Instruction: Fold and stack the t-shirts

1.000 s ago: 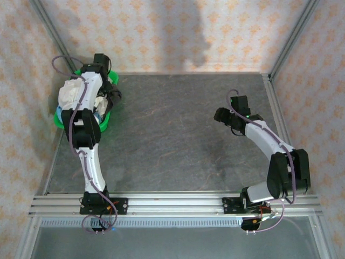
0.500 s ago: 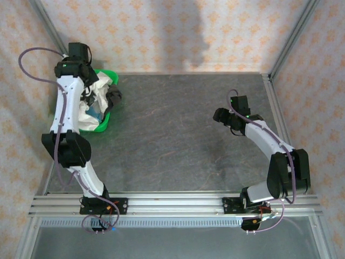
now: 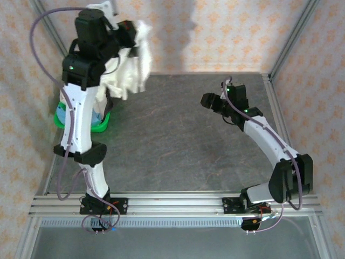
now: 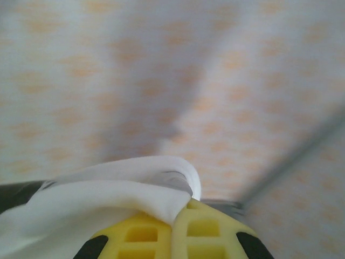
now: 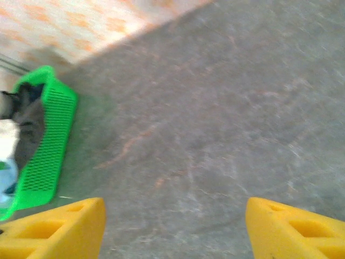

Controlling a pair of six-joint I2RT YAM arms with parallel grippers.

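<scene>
My left gripper next needs to swing away from the green basket (image 5: 48, 151) and downward, and release the white t-shirt in the air so that it drops onto the bare far middle of the grey table.
My left gripper (image 3: 131, 36) is raised high over the table's far left and is shut on a white t-shirt (image 3: 131, 69), which hangs from it in a bunched drape. In the left wrist view the yellow fingers (image 4: 145, 232) press together with a fold of the white t-shirt (image 4: 102, 197) pinched between them. My right gripper (image 3: 207, 101) hovers over the middle right of the table, open, with nothing between its fingers (image 5: 59, 226). A dark t-shirt (image 5: 29, 116), a white one (image 5: 7, 139) and a light blue one (image 5: 5, 189) lie in the green basket (image 5: 48, 151).
The green basket (image 3: 100, 125) stands at the far left of the grey table (image 3: 183, 145), partly behind my left arm. Patterned walls and metal frame rails (image 3: 285, 38) close in the back and both sides.
My left arm has risen from the basket, lifting the white t-shirt high above the table's far left. My right gripper has shifted a little left and further back.
</scene>
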